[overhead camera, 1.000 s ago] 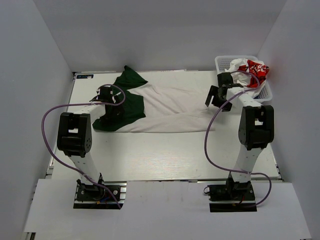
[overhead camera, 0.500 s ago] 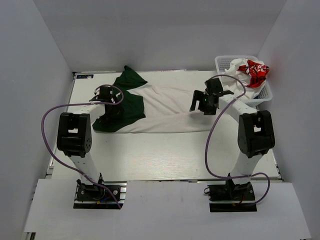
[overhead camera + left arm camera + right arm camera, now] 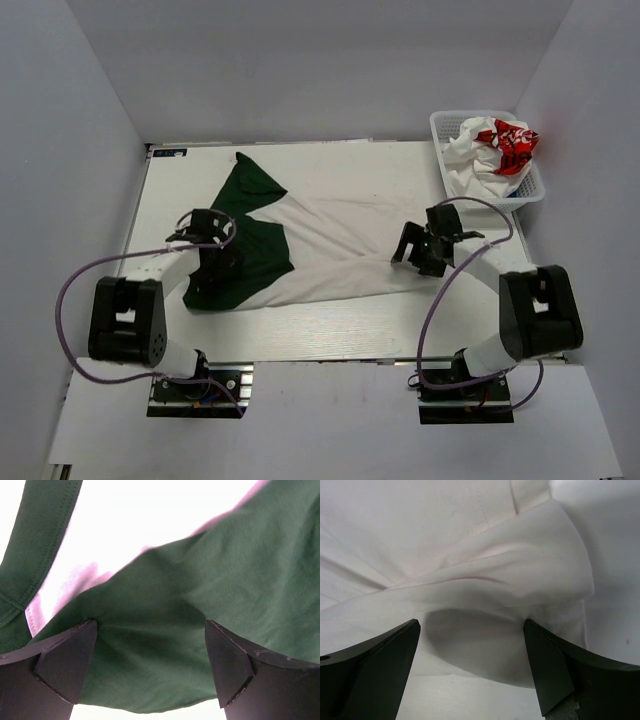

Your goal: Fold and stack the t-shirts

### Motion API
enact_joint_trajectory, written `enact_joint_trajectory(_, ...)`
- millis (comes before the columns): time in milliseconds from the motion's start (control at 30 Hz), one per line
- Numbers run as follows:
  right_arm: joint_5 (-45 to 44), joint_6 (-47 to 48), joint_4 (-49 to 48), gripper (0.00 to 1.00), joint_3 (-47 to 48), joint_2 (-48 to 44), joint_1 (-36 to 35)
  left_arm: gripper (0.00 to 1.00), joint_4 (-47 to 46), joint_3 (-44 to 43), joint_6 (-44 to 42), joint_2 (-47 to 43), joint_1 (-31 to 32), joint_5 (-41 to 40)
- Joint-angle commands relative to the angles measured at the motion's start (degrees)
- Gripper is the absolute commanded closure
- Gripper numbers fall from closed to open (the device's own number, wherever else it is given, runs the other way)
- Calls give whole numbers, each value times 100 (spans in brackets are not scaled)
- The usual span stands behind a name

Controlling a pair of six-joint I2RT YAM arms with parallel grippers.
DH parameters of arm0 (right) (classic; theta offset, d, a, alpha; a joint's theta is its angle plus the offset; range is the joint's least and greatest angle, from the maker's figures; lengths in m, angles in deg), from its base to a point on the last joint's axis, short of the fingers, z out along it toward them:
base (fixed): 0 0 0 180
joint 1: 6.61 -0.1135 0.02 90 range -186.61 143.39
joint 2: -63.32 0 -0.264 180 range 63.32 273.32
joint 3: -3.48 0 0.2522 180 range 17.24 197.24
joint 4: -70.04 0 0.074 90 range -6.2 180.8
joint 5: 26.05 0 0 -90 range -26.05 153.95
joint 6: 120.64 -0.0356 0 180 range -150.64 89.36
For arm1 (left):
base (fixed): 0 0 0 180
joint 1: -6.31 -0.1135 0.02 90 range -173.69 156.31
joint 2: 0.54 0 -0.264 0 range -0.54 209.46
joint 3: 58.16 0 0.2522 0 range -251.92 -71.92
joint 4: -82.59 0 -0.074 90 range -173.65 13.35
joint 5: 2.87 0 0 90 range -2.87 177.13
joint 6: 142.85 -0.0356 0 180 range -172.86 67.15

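Observation:
Next, the left gripper moves outward from the near green sleeve and closes on the tip of the far green sleeve (image 3: 242,163), as that far sleeve juts toward the back wall.
The off-white t-shirt (image 3: 340,235) with dark green sleeves lies spread across the table, sleeves to the left. My left gripper (image 3: 226,257) is low over the near green sleeve (image 3: 200,580). Its jaws are open with green cloth lying between the fingers (image 3: 65,665). My right gripper (image 3: 412,252) is at the shirt's right end. It is open too, straddling a raised fold of off-white cloth (image 3: 485,595). A white t-shirt with red print (image 3: 500,140) sits crumpled in the basket.
A white plastic basket (image 3: 440,124) stands at the table's far right corner. Grey walls close in the left, back and right sides. The arms' purple cables loop over the near part of the table (image 3: 330,325).
Both arms have drawn back toward the near edge. The shirt now lies nearer and more slanted, its far green sleeve stretched out. The right gripper came from beside the basket to the shirt's right end.

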Motion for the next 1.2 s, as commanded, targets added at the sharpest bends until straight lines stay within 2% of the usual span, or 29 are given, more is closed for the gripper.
enact_joint_trajectory(0,-125,-271,685,10,-740,-485,-19,0,1642,909,766,-406,24,490)
enact_joint_trajectory(133,-256,-289,1193,10,-1250,-1584,-54,0,2364,1112,916,-1372,24,576)
enact_joint_trajectory(200,-257,-45,1292,10,-1094,-2051,-45,0,2531,990,916,-2023,77,630)
enact_joint_trajectory(300,-248,289,1266,10,-725,-2474,-54,0,2244,456,777,-2402,77,630)
enact_joint_trajectory(367,-257,379,1021,10,-382,-2457,-54,0,1875,112,557,-2281,77,630)
enact_joint_trajectory(467,-441,344,607,10,58,-2159,-37,0,1268,-801,118,-1421,77,543)
enact_joint_trajectory(533,-485,344,414,10,234,-1904,-37,0,1327,-1741,-119,-745,25,385)
enact_joint_trajectory(567,-581,344,352,10,565,-1747,-19,0,1328,-2075,-234,-2,-28,288)
enact_joint_trajectory(600,-660,335,387,10,682,-1562,-19,0,1484,-2757,-235,380,-29,174)
enact_joint_trajectory(667,-827,292,422,10,1068,-1368,-19,0,1696,-3437,-235,1127,-81,-238)
enact_joint_trajectory(700,-863,300,413,10,1200,-1141,-19,0,1793,-4145,-235,1861,-81,-440)
enact_joint_trajectory(767,-881,352,431,10,1385,-877,-10,0,1855,-4835,-489,2534,-81,-442)
enact_joint_trajectory(800,-907,379,474,10,1543,-710,-1,0,1855,-5491,-603,3163,-81,-442)
enact_joint_trajectory(967,-1048,449,791,10,1922,-120,-1,0,1645,-7410,-1570,4546,-81,-38)
enact_joint_trajectory(1167,-1065,537,888,10,2089,259,7,0,811,-7300,-1869,4708,-81,-204)
